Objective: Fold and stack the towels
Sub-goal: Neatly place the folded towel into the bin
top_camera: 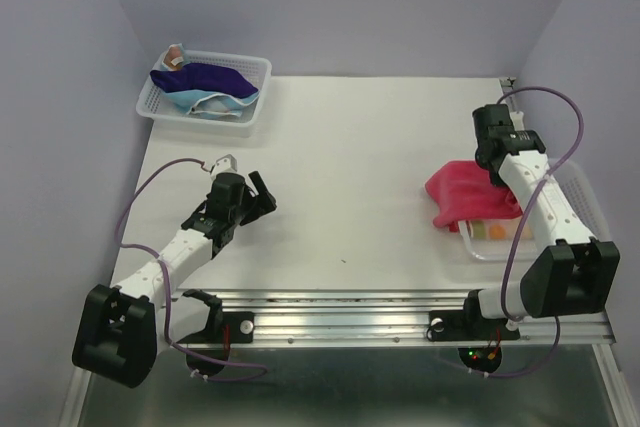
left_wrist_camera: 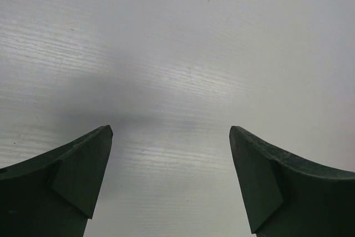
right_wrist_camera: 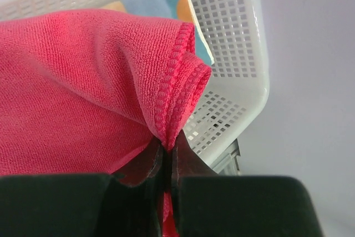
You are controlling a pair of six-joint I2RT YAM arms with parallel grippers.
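My right gripper moves to the right in the top view over the basket's mesh bottom next and releases the towel. The pink towel [top_camera: 468, 193] spills past the near basket's rim.
A bright pink towel [top_camera: 468, 193] hangs bunched over the near-right basket [top_camera: 590, 209], and my right gripper [right_wrist_camera: 168, 147] is shut on its stitched hem [right_wrist_camera: 176, 90]. Under it in that basket lies a pastel patterned towel [right_wrist_camera: 161, 1]. A dark navy-purple towel [top_camera: 212, 78] and a light blue towel [top_camera: 205, 102] lie in the far-left basket [top_camera: 258, 97]. My left gripper [left_wrist_camera: 171, 134] hovers open over bare table [left_wrist_camera: 183, 54] at the left [top_camera: 258, 194], with nothing between its fingers [left_wrist_camera: 77, 165].
The right basket's white mesh wall [right_wrist_camera: 230, 37] stands just behind the held hem. Grey side walls [top_camera: 60, 97] close in the table. A metal rail [top_camera: 400, 302] with the arm bases runs along the near edge.
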